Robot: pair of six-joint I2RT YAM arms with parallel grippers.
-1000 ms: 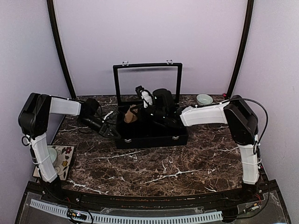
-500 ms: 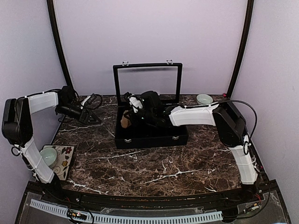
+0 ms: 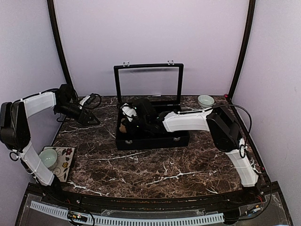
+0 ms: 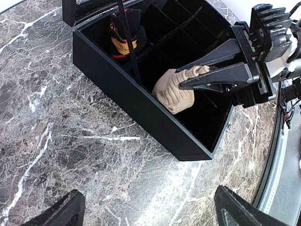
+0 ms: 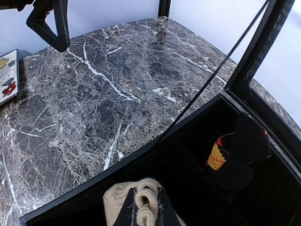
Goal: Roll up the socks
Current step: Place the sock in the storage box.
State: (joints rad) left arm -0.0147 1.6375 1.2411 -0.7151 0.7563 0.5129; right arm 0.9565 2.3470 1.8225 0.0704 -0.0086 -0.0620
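The tan roll hangs inside the sides of the box section beside the black argyle sock, so my right gripper should go down into that section next and let go of the tan roll's cuff fold.
The tan sock (image 4: 172,90) is a rolled bundle in the middle left compartment of the black divided box (image 3: 155,140). My right gripper (image 5: 146,213) is shut on its top, the roll pinched between the two fingers (image 4: 214,80). The black argyle sock (image 5: 237,151) stands bunched in a compartment further back, with nothing touching it (image 4: 123,36). My left gripper (image 3: 88,117) hovers over the marble left of the box, open and empty, its fingertips (image 4: 63,213) wide apart.
The box lid (image 3: 148,84) stands upright behind the box. A green bowl (image 3: 205,100) sits at the back right. Another bowl (image 3: 49,157) rests on a floral tile (image 3: 67,159) at the front left. Purple walls close in both sides.
My left arm pulled back from the box to the left and its jaws opened fully. My right gripper carried the tan sock leftwards inside the box.
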